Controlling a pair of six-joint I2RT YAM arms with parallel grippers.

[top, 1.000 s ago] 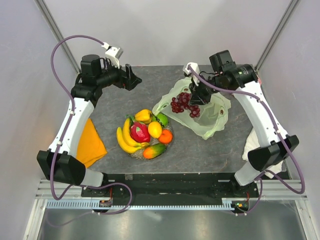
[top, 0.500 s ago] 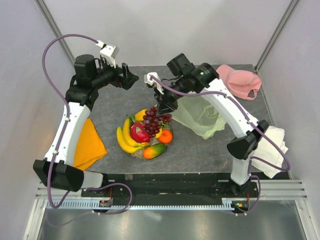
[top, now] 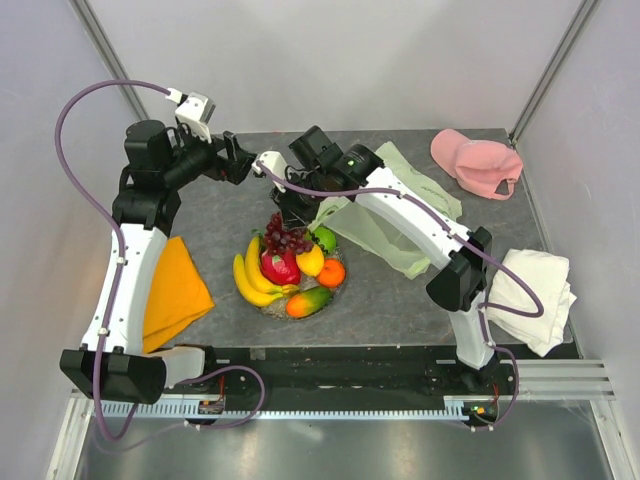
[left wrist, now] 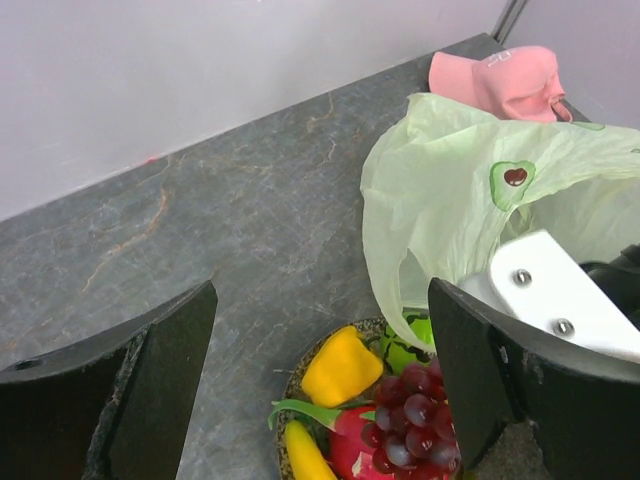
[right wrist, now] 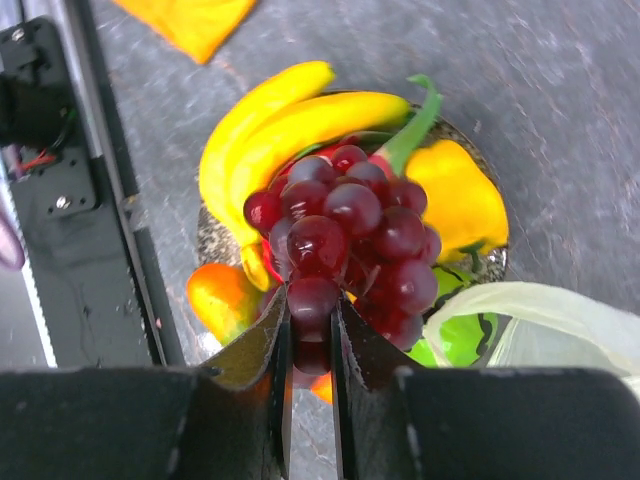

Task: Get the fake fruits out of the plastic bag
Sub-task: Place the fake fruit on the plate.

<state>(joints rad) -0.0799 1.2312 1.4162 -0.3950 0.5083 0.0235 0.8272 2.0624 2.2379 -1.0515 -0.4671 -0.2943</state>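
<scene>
The bunch of grapes is still hanging above the other fruits. My right gripper will move down and slightly back onto the pile beside the dragon fruit [top: 280,268] to let go of the bunch.
My right gripper [top: 288,212] [right wrist: 310,330] is shut on a dark red grape bunch [top: 285,238] [right wrist: 345,215] [left wrist: 420,415], hanging it over the pile of fake fruits. The pile lies on a speckled plate [right wrist: 208,238]: yellow bananas [top: 248,280], red-pink dragon fruit [top: 280,268], a yellow fruit [top: 310,260] [left wrist: 342,365], an orange [top: 331,272], a mango [top: 308,301] and a green round fruit [top: 324,238]. The pale green plastic bag [top: 400,225] [left wrist: 450,200] lies crumpled just right of the plate. My left gripper [top: 240,160] [left wrist: 322,300] hangs open behind the plate, holding nothing.
A pink cap [top: 478,160] [left wrist: 500,80] lies at the back right corner. A white folded cloth [top: 535,285] sits at the right edge and an orange cloth [top: 175,285] at the left edge. Walls close in the table's back and sides.
The right gripper carried the grapes left from above the bag to over the fruit pile. The pink cap came into view. The left arm drew back a little to the left.
</scene>
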